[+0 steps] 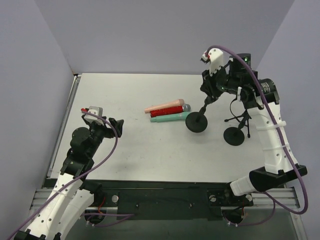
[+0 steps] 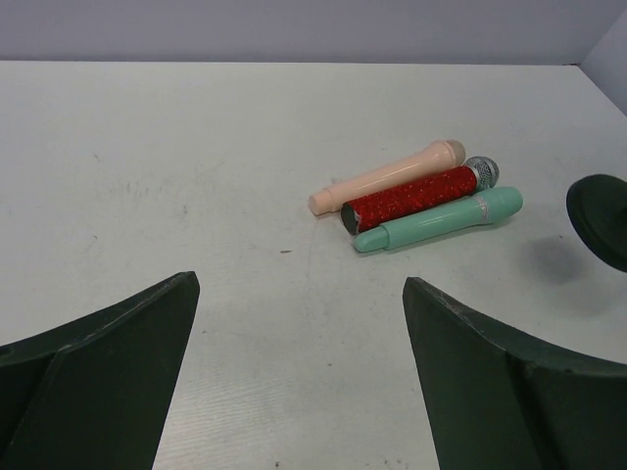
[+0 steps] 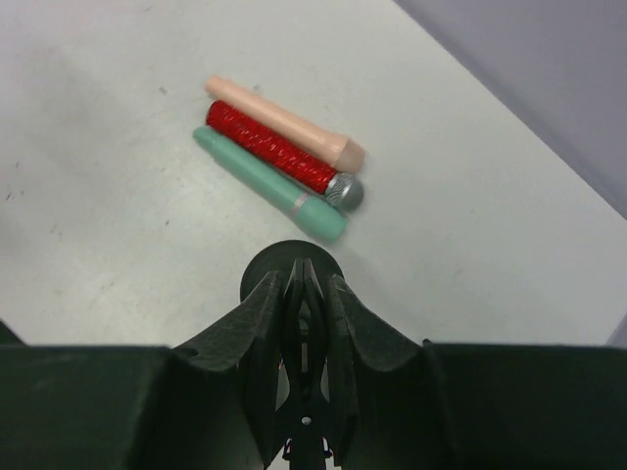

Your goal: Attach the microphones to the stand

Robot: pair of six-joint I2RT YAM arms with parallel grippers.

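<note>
I need to move my right gripper back and down next, over bare tabletop on the mint green microphone's near side, to release the clip with the stand's base resting on the table.
Three microphones lie side by side mid-table: the pale pink one (image 1: 164,107) (image 2: 387,176) (image 3: 284,122) farthest, the glittery red one (image 1: 167,112) (image 2: 411,196) (image 3: 274,149) with its silver mesh head in the middle, and the mint green one (image 1: 172,118) (image 2: 441,219) (image 3: 269,184) nearest. Just right of them is a black stand with a round base (image 1: 197,122) (image 3: 257,276) (image 2: 600,217). My right gripper (image 1: 209,97) (image 3: 306,282) is shut on the clip at the top of this stand. At the left, my left gripper (image 1: 117,125) (image 2: 299,323) is open and holds nothing, facing the microphones from a distance.
A second black stand with a round base (image 1: 234,135) is right of the first, under the right arm. A small black tripod (image 1: 241,118) is behind it. Grey walls close the table's back and sides.
</note>
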